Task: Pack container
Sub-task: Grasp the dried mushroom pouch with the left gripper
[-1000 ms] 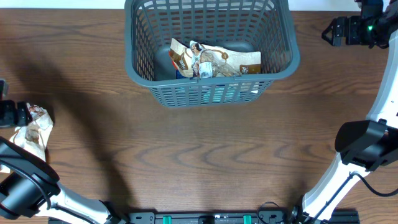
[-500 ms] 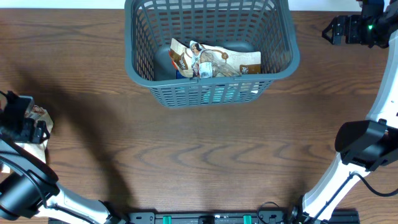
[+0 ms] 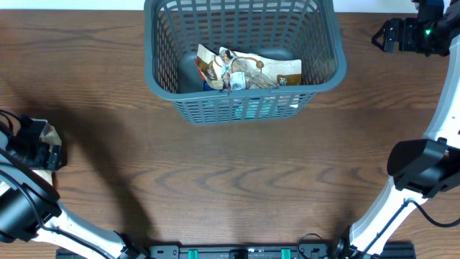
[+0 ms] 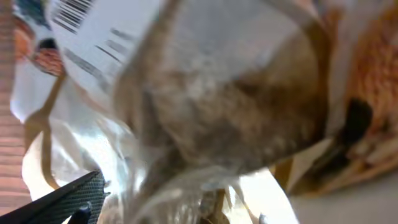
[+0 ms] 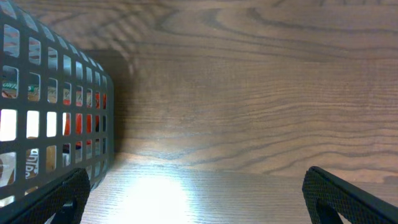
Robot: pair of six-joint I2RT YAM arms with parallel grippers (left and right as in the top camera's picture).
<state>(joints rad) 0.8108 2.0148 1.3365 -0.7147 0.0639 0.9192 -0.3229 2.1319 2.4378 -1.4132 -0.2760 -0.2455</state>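
My left gripper stays in place next and closes its fingers on the brown packet's crumpled middle. The brown packet already lies between the open fingers.
The dark grey lattice container stands at the table's far middle with several snack packets inside. Its slotted wall shows at the left of the right wrist view. A white and brown packet lies at the table's far left edge, mostly hidden under my left gripper. It fills the left wrist view, pressed up close between the jaws; only one finger shows. The jaws look open around it. My right gripper is open and empty, right of the container.
Bare brown wood table lies between the container and the front edge. The right arm's base stands at the front edge, right of the middle. Light glares on the wood under the right gripper.
My left gripper has moved down, over the packet at the left edge, now covering most of it. The right arm and the container have not moved.
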